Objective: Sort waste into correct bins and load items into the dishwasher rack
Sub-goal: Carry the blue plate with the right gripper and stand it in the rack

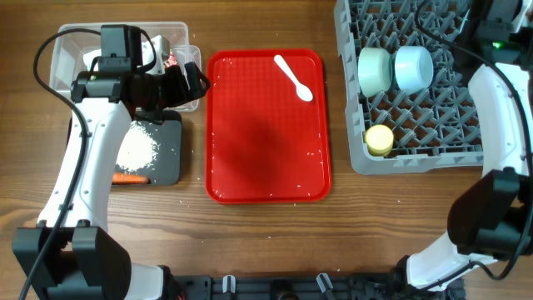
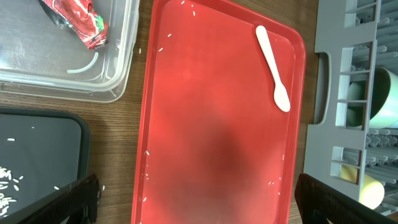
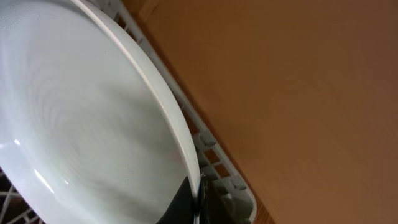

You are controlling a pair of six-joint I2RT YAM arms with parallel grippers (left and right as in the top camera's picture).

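The rack's wires beside the small bowl are free. My right gripper should move down into the empty rack slots there next and let go of the plate's rim.
The white plastic spoon (image 1: 294, 77) lies on the flat red tray (image 1: 225, 167), also in the left wrist view (image 2: 272, 68). My left gripper (image 1: 193, 83) (image 2: 199, 205) is open and empty, between the clear tub (image 1: 62, 75) and the red tray's left edge. The red wrapper (image 2: 78, 18) lies in the clear tub. Rice (image 1: 137, 148) and the carrot (image 1: 129, 177) lie on the black tray (image 1: 169, 162). My right gripper (image 3: 198, 199) is shut on the rim of the white plate (image 3: 81, 124) at the grey rack's (image 1: 416, 125) far side.
Two small bowls (image 1: 376, 70) (image 1: 413, 67) and the yellow cup (image 1: 380, 140) sit in the rack. A few rice grains dot the red tray (image 2: 186, 155). My left arm covers part of the tub and black tray.
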